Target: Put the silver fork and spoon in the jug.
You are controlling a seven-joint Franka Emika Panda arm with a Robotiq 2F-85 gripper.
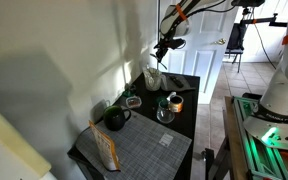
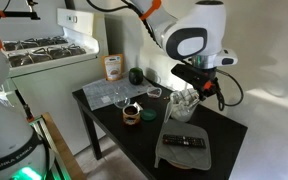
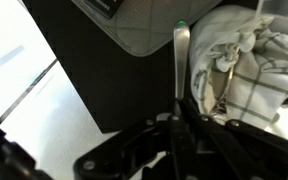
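The silver utensil's handle hangs beside the jug's rim, so my gripper should bring the handle to the right in the wrist view, then down into the jug's wide opening.
The pale whitish jug fills the upper right of the wrist view, and a checked cloth lies inside its wide mouth. It stands at one end of the black table in both exterior views. My gripper is shut on the flat handle of a silver utensil, which lies just beside the jug's rim. I cannot tell whether it is the fork or the spoon. The gripper hangs right above the jug in both exterior views. The other utensil is tucked in the cloth inside the jug.
A grey pot holder with a black remote lies next to the jug. The table also holds a dark green mug, a clear drinking glass, an open tin can and an orange and white pouch. A wall runs along one side.
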